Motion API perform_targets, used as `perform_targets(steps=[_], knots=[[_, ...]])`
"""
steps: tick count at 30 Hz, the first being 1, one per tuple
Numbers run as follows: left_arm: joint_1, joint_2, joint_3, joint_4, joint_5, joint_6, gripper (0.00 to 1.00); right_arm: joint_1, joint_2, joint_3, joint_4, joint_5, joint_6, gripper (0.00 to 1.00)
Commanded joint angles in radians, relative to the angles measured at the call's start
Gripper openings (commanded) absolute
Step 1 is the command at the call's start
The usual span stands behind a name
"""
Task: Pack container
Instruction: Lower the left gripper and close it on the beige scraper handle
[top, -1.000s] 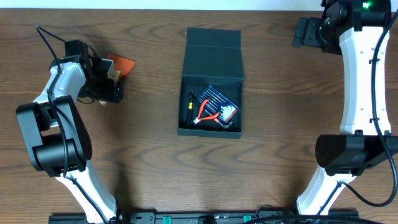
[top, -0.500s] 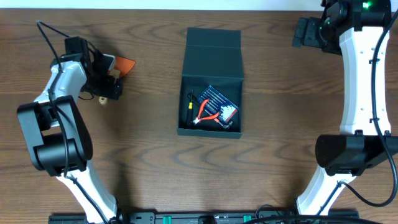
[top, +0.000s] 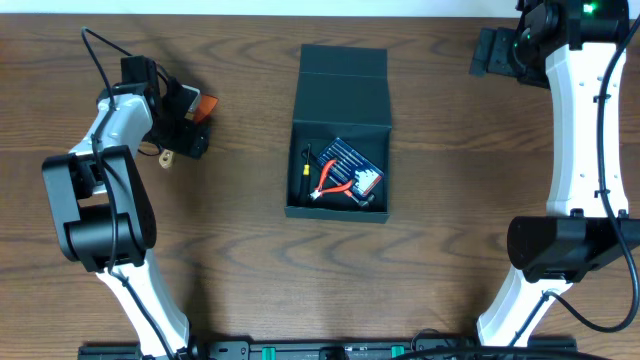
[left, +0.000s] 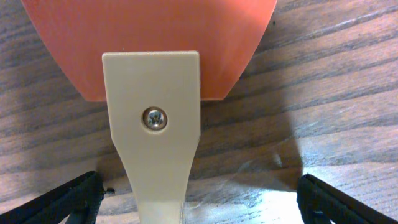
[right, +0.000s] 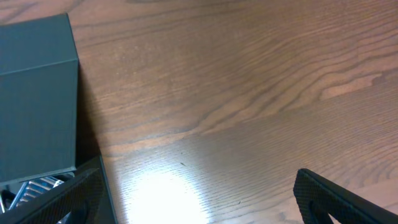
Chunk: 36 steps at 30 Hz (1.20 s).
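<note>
I will keep my left gripper low next and close its open fingers on the beige handle below the orange blade.
The container (top: 338, 108) is a dark teal-black box at the table's middle, its flap lid laid open towards the far side. In it lie a blue drill-bit case (top: 352, 160), red pliers (top: 335, 184) and a yellow-black screwdriver (top: 303, 166). A scraper with an orange blade (top: 206, 104) lies at the far left. My left gripper (top: 188, 128) is over it, open. In the left wrist view the fingers (left: 199, 199) stand wide on either side of the beige handle (left: 157, 143), below the orange blade (left: 149, 43). My right gripper (top: 495, 52) is open and empty at the far right.
The right wrist view shows the box's lid (right: 37, 99) at its left, a bit of the blue case (right: 34, 185) below it, and bare wood between the fingers (right: 199, 193). The table's far edge runs just behind the right gripper.
My left gripper has moved right and towards the far side, over the scraper, and now covers most of it. The right arm and the box have not moved.
</note>
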<state>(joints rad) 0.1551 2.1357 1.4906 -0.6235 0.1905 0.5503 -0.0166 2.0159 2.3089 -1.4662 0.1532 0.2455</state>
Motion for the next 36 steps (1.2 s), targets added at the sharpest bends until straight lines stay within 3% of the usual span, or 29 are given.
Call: perform_targets(steps=[1,12,14,15,36], knots=[[-0.003,0.068,-0.018,-0.012,0.019,-0.013,0.99,-0.003,0.000,0.019,0.000,0.000,0.012,0.99],[-0.003,0.068,-0.018,-0.029,0.019,-0.013,0.86,-0.003,0.000,0.019,0.000,0.000,0.012,0.99],[-0.003,0.068,-0.018,-0.029,0.019,-0.013,0.62,-0.003,0.000,0.019,0.000,0.000,0.012,0.99],[-0.003,0.068,-0.018,-0.029,0.019,-0.013,0.60,-0.003,0.000,0.019,0.000,0.000,0.012,0.99],[-0.003,0.068,-0.018,-0.052,0.019,-0.013,0.45,-0.003,0.000,0.019,0.000,0.000,0.012,0.99]])
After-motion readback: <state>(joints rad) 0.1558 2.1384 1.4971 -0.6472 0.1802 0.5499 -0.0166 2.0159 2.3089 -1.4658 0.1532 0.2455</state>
